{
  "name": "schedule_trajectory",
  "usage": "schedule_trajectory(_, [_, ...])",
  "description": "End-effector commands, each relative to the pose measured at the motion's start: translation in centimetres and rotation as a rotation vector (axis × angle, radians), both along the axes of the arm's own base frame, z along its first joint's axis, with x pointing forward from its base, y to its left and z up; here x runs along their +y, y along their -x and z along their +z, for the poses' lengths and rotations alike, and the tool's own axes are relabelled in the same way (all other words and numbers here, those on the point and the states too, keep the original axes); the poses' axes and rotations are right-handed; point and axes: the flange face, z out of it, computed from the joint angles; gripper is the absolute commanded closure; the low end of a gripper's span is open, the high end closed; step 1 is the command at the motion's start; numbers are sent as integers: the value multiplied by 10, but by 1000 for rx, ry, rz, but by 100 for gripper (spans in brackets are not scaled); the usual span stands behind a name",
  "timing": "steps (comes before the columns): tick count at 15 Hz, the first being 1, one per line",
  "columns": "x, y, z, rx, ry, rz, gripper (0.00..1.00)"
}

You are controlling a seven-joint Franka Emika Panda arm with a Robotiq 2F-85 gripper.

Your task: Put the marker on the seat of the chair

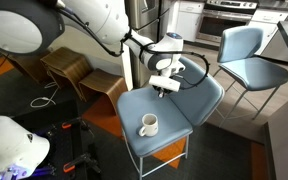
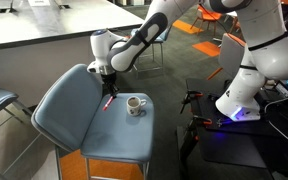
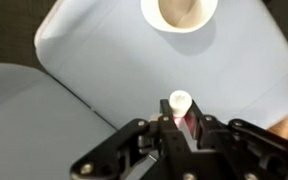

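The marker point(image 2: 109, 101) is already hanging over clear seat between the white mug and the backrest, so the robot's gripper will go down a little next and open there.
My gripper point(image 3: 181, 126) is shut on the marker point(image 3: 180, 101), a short pinkish-red stick with a white end that points up at the wrist camera. In both exterior views the gripper point(image 1: 165, 84) point(image 2: 107, 84) hangs just above the back part of the blue-grey seat point(image 1: 179, 112) point(image 2: 112, 138), close to the backrest point(image 2: 66, 105). The marker's point(image 2: 109, 101) tip is close to the seat; I cannot tell if it touches. The seat point(image 3: 104, 55) fills the wrist view.
A white mug point(image 1: 148, 124) point(image 2: 135, 105) point(image 3: 179, 11) stands on the same seat, near its front. A second blue-grey chair point(image 1: 248, 55) stands farther back. Wooden stools point(image 1: 66, 66) and a white robot base point(image 2: 246, 92) are nearby.
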Motion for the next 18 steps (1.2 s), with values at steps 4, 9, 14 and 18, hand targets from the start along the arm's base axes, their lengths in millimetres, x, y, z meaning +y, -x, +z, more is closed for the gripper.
schedule_trajectory(4, [26, -34, -31, -4, -140, 109, 95])
schedule_trajectory(9, [29, -36, -50, 71, -166, 93, 80])
schedule_trajectory(14, [26, -30, -34, 168, -187, 57, 31])
schedule_trajectory(18, [17, -25, -8, 203, -147, -11, 2])
